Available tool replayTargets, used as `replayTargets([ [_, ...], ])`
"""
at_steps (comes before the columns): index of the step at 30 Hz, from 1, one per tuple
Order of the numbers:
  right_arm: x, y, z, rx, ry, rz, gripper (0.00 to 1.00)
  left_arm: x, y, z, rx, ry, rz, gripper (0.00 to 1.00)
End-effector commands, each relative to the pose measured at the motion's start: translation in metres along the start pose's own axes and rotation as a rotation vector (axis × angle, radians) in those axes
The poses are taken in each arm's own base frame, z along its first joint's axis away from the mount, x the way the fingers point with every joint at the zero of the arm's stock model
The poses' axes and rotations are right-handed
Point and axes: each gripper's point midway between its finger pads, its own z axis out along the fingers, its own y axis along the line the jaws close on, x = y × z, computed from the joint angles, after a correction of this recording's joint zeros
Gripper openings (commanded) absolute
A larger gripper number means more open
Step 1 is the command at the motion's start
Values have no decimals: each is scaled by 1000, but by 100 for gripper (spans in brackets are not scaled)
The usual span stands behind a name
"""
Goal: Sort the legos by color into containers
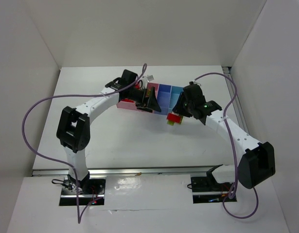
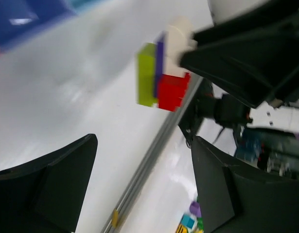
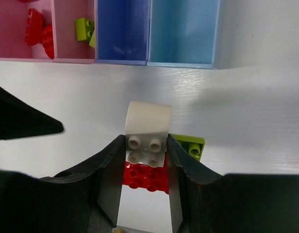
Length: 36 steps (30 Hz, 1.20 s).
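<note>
I will move the white brick outward over the blue bin and release it, because the bin is outward of my right gripper, to its left in the top view.
My right gripper is shut on the white brick of a joined clump of legos, with a red brick under it and a yellow-green one at its right side. The clump hangs just in front of the containers. In the left wrist view the same clump also shows a purple layer. Red legos lie in the wide pink bin, and a yellow-green lego lies in the narrower pink bin. My left gripper stands open and empty over the pink bins.
The blue bin and the light blue bin show nothing inside. A finger of the left gripper reaches in at the left of the right wrist view. White walls enclose the table on three sides.
</note>
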Motion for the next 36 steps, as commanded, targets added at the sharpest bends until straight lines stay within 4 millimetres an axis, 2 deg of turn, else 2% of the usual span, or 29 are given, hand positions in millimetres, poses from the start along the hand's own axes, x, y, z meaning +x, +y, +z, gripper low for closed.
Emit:
replayTargets([
  [1, -6, 10, -3, -59, -22, 27, 17, 10, -51, 9, 190, 19, 155, 89],
  [3, -4, 11, -1, -60, -10, 26, 17, 13, -56, 17, 205, 25, 177, 89],
  [5, -7, 15, -1, -82, -19, 27, 17, 15, -70, 27, 245, 27, 196, 89],
  [8, -8, 18, -5, -96, -22, 28, 17, 14, -65, 40, 248, 42, 194, 87],
  [16, -10, 21, -11, -126, -20, 35, 17, 15, -54, 45, 209, 31, 214, 80],
  [20, -4, 20, -9, -148, -3, 60, 17, 18, -51, 46, 206, 37, 215, 80],
  [27, -4, 25, -12, -185, 2, 74, 17, 21, -44, 51, 201, 47, 211, 80],
  [34, -8, 23, -15, -195, -1, 84, 17, 25, -39, 55, 209, 67, 197, 80],
  [36, -12, 22, -14, -195, -13, 90, 17, 26, -36, 58, 206, 72, 190, 77],
])
